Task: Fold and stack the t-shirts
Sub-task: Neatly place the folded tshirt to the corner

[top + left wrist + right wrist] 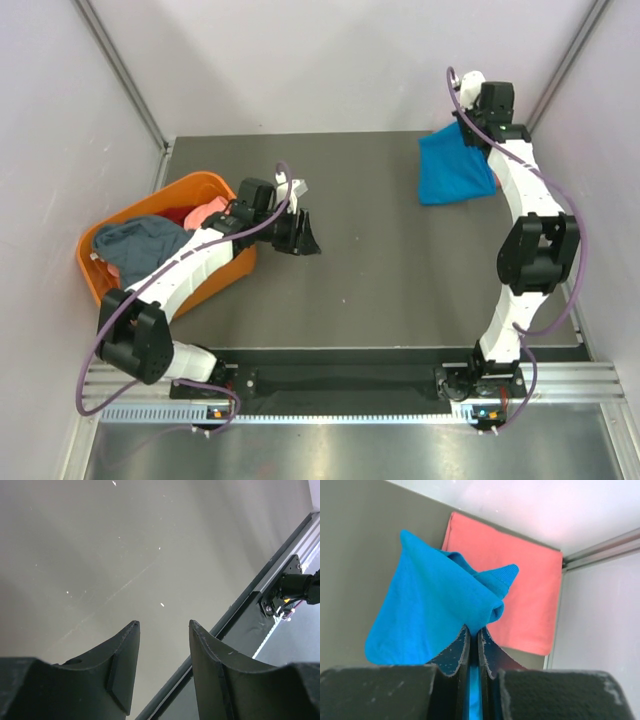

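Observation:
My right gripper moves outward next, then lowers to release the blue t-shirt's fold over the salmon-pink t-shirt's corner by the walls, as that lies outward and below.
My right gripper (470, 128) is shut on the bright blue t-shirt (455, 170) and holds it up at the table's far right corner. In the right wrist view the blue cloth (430, 615) is pinched between my jaws (474, 630), above a folded salmon-pink t-shirt (530, 600) lying flat by the wall. My left gripper (303, 238) is open and empty over the bare table, left of centre; it shows open in the left wrist view (162, 630). A grey-blue t-shirt (140, 240) and a salmon-pink one (208, 212) lie crumpled in the orange basket.
The orange plastic basket (225, 272) stands at the table's left edge under my left arm. White walls close in the table on the left, back and right. The table's front rail (295, 580) shows in the left wrist view.

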Controlling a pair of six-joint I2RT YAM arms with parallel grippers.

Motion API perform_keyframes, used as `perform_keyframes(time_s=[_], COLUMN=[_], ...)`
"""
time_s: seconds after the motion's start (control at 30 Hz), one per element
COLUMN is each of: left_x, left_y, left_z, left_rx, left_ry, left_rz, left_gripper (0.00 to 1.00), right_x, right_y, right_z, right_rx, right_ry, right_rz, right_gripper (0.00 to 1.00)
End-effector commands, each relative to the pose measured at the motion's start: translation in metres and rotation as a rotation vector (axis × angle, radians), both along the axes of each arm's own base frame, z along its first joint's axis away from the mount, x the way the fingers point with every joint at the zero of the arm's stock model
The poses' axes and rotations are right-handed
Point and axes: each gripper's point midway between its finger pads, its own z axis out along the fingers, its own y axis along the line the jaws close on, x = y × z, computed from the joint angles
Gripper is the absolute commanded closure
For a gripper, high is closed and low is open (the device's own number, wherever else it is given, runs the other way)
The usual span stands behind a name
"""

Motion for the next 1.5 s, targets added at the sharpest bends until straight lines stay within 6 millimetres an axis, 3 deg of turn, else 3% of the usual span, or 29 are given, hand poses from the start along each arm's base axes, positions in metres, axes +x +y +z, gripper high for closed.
perform_keyframes(time_s=[0.0, 0.03, 0.07, 0.53, 0.6, 0.83, 0.9, 0.93, 0.97, 1.3, 1.47], left_x=[0.005, 0.004, 0.004, 0.006, 0.006, 0.006, 0.006, 0.006, 0.006, 0.005, 0.006], left_y=[-0.007, -0.007, -0.007, -0.008, -0.008, -0.007, -0.007, -0.007, -0.007, -0.009, -0.009], left_z=[0.01, 0.009, 0.01, 0.001, 0.0, -0.006, -0.007, -0.009, -0.01, -0.019, -0.021], left_rx=[-0.033, -0.032, -0.033, -0.02, -0.019, -0.003, 0.001, 0.003, 0.007, 0.013, 0.021], left_ry=[-0.045, -0.043, -0.043, -0.015, -0.012, 0.001, 0.002, 0.007, 0.01, 0.045, 0.046], left_rz=[-0.025, -0.027, -0.029, -0.031, -0.031, -0.031, -0.032, -0.034, -0.031, -0.042, -0.043], left_gripper=[0.51, 0.51, 0.51, 0.5, 0.5, 0.5, 0.5, 0.5, 0.5, 0.45, 0.45], right_x=[0.008, 0.009, 0.011, 0.041, 0.055, 0.089, 0.104, 0.109, 0.115, 0.136, 0.139], right_y=[-0.005, -0.005, -0.022, -0.054, -0.067, -0.094, -0.109, -0.113, -0.12, -0.135, -0.139], right_z=[0.081, 0.082, 0.085, 0.085, 0.065, 0.03, 0.024, 0.034, 0.018, -0.006, -0.007], right_rx=[-0.011, -0.011, -0.012, 0.013, 0.036, 0.056, 0.074, 0.075, 0.076, 0.044, 0.034], right_ry=[-0.207, -0.21, -0.213, -0.241, -0.221, -0.231, -0.248, -0.28, -0.265, -0.308, -0.326], right_rz=[0.014, 0.014, -0.012, -0.038, -0.053, -0.063, -0.082, -0.082, -0.09, -0.065, -0.067], right_gripper=[1.0, 1.0, 1.0, 1.0, 1.0, 1.0, 1.0, 1.0, 1.0, 1.0, 1.0])
